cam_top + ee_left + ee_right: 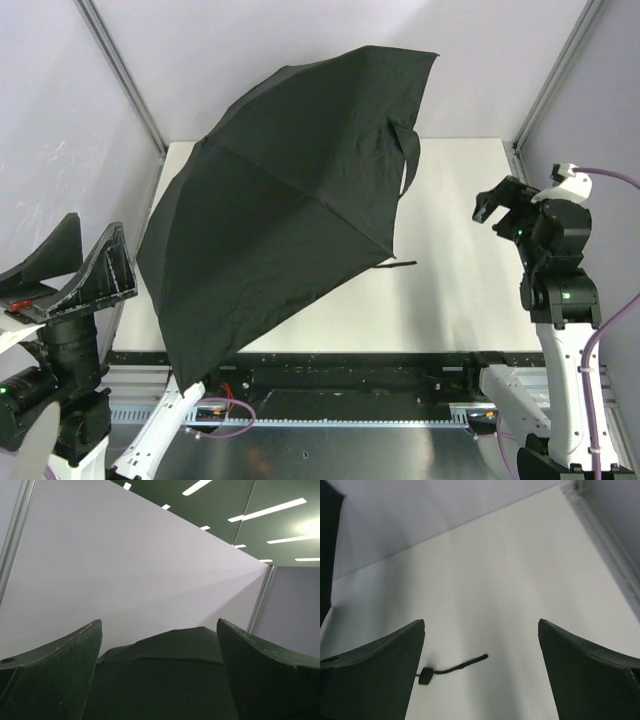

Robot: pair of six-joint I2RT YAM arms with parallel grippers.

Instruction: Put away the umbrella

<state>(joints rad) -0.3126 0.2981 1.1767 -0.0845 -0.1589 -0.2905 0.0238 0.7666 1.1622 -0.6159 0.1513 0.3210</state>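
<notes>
My right gripper lowers across and underneath next, since the canopy edge where the cord [400, 264] pokes out lies below it, to its left in the top view.
The umbrella [280, 200] stands open and tilted on the white table [460, 290], its black canopy covering the left and middle; a closure strap [408, 150] hangs at its right edge. A thin black cord [400, 264] pokes out from under the canopy. My left gripper [85, 255] is open at the near left, beside the canopy, holding nothing. In the left wrist view the umbrella [165, 675] fills the space beyond my open left gripper [159, 625]. My right gripper [503, 208] is open at the right, apart from the umbrella. Below my open right gripper [481, 622] lie the cord [455, 667] and the canopy edge [326, 555].
Grey walls with metal posts [120, 75] enclose the table on three sides. A metal rail [350, 410] with wiring runs along the near edge between the arm bases. A purple cable [600, 340] hangs by the right arm.
</notes>
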